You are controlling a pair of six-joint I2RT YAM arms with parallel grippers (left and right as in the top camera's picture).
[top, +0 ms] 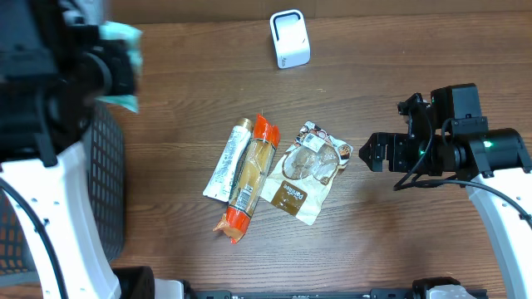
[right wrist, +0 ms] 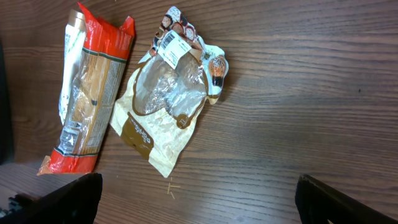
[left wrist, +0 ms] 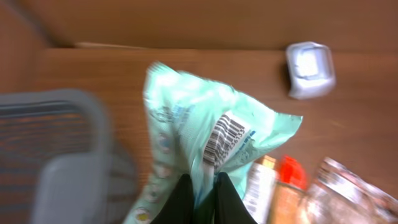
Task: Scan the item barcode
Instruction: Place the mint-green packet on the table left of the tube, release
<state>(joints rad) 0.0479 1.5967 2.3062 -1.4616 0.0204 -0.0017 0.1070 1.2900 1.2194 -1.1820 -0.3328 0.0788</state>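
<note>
Empty wood beside the white tube lies below my left gripper, to its right in the overhead view. I need to move the gripper across next, go down and release the pouch there.
My left gripper is shut on a mint-green pouch, held up in the air. The pouch's barcode label faces the left wrist camera. From overhead the pouch pokes out past the left gripper at the far left, above the basket. The white scanner stands at the back centre of the table, and also shows as the grey-white scanner at upper right. My right gripper hovers wide open over bare wood at the right, its jaws holding nothing.
A dark mesh basket stands at the left edge. A white tube, an orange pasta pack and a brown-and-clear snack bag lie side by side mid-table. The snack bag lies just ahead of the right gripper.
</note>
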